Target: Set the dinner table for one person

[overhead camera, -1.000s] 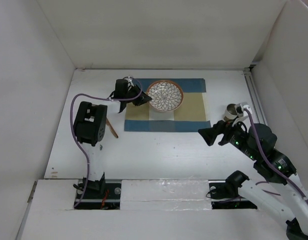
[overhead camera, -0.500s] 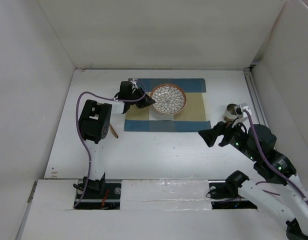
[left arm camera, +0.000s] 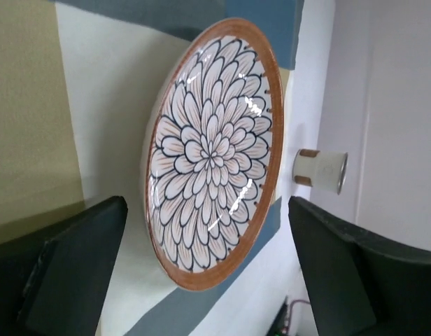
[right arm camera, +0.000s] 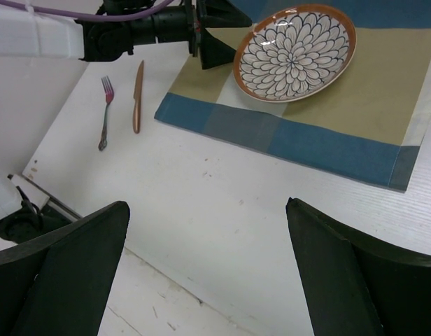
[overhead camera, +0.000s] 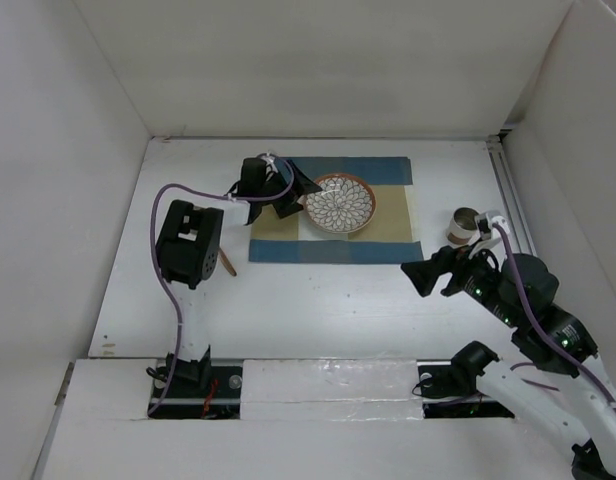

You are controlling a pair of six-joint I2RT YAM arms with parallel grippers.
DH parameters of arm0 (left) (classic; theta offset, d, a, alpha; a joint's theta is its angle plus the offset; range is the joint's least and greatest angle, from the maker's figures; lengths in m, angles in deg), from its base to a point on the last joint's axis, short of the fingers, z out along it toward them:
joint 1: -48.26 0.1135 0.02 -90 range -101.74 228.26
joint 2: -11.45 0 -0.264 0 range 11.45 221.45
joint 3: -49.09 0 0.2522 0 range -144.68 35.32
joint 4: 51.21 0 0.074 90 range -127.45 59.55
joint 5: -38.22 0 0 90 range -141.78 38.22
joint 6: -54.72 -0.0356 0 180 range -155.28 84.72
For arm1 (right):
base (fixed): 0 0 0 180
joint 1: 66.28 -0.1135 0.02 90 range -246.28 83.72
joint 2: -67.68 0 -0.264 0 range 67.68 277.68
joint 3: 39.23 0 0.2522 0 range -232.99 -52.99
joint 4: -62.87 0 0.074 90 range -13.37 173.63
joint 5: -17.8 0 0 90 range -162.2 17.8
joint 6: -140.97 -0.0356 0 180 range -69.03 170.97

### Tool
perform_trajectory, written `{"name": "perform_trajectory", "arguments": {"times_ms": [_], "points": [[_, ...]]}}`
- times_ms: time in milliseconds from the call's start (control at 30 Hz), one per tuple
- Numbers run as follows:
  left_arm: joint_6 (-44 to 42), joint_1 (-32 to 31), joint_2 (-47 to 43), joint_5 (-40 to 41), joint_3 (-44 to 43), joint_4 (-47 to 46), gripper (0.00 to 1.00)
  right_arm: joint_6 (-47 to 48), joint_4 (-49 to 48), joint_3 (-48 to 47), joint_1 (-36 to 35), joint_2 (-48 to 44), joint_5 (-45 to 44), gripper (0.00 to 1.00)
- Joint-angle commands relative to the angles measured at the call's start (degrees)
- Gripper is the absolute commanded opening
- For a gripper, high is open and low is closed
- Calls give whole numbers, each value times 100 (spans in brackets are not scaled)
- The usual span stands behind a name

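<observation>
My right gripper should move outward and then down onto the small cup's rim on the side away from the mat, because the cup's open top faces up.
A flower-patterned plate with a brown rim (overhead camera: 340, 203) (left arm camera: 212, 154) (right arm camera: 294, 51) lies flat on the blue-and-tan checked placemat (overhead camera: 388, 235) (right arm camera: 327, 140) on the white dinner table (overhead camera: 318, 300). My left gripper (overhead camera: 299, 197) (left arm camera: 207, 210) stands open at the plate's left rim, its fingers spread to either side and off the plate. My right gripper (overhead camera: 428, 270) (right arm camera: 207, 206) hangs open and empty over bare table, in front of the mat's right corner. A fork (right arm camera: 104, 115) and a brown knife (right arm camera: 137, 98) lie side by side left of the mat.
A small cup with a brown band (overhead camera: 466, 222) (left arm camera: 320, 170) stands right of the mat, just behind my right arm. In the top view the knife (overhead camera: 226, 260) is partly hidden under the left arm. White panels wall the table on three sides.
The left gripper carried the plate to the right over the mat, then opened and let it go. The right arm shifted slightly toward the near side.
</observation>
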Motion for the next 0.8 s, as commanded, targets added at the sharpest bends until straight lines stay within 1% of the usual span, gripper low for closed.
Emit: {"name": "perform_trajectory", "arguments": {"times_ms": [0, 67, 200, 233, 300, 333, 367, 400, 433, 467, 500, 533, 567, 600, 633, 700, 733, 767], "points": [[91, -4, -662, 136, 52, -217, 100, 8, -39, 23, -55, -48, -198, 100], [92, -4, -969, 277, 175, -216, 100, 8, -39, 75, -55, -48, -400, 100], [31, -4, -1532, 988, 290, 441, 100, 8, -152, 75, -55, 363, -761, 100], [31, -4, -1655, 1407, 220, 878, 100, -114, -153, 75, -55, 469, -892, 100], [-127, -125, -2050, 1962, 89, 1416, 100, -184, -153, -12, 32, 750, -1498, 100], [-319, -205, -2173, 2766, -182, 2115, 100, -185, -153, -73, 138, 1091, -1717, 100], [-417, -319, -2279, 3217, -385, 2513, 100, -185, -205, -144, 295, 1285, -1937, 100], [-505, -433, -2437, 3666, -604, 2909, 100, -185, -275, -223, 715, 1488, -1939, 100], [-558, -687, -2490, 4105, -833, 3304, 100, -20, -354, -406, 971, 1916, -1887, 100], [-558, -793, -2491, 4814, -1235, 4022, 100, 34, -433, -512, 1235, 2129, -1799, 100], [-558, -864, -2665, 5065, -1387, 4325, 100, 35, -434, -653, 1507, 2331, -1424, 100], [-558, -865, -2771, 5233, -1467, 4545, 100, 96, -495, -906, 1997, 2655, -1238, 100], [-558, -865, -2894, 5443, -1468, 4852, 100, 96, -565, -979, 2202, 2763, -1140, 100], [-497, -865, -3061, 5576, -1407, 4959, 100, 96, -775, -979, 2387, 2868, -1218, 100], [-419, -865, -3454, 5743, -1337, 5065, 100, 27, -838, -1058, 2754, 2991, -1323, 100], [-365, -865, -3904, 6094, -1031, 5337, 100, -123, -838, -1216, 3178, 3483, -1412, 100], [-365, -865, -4332, 6096, -915, 5408, 100, -184, -838, -1217, 3389, 3659, -1264, 100], [-417, -865, -4554, 6096, -792, 5461, 100, -185, -838, -1304, 3800, 3834, -1132, 100]]}}
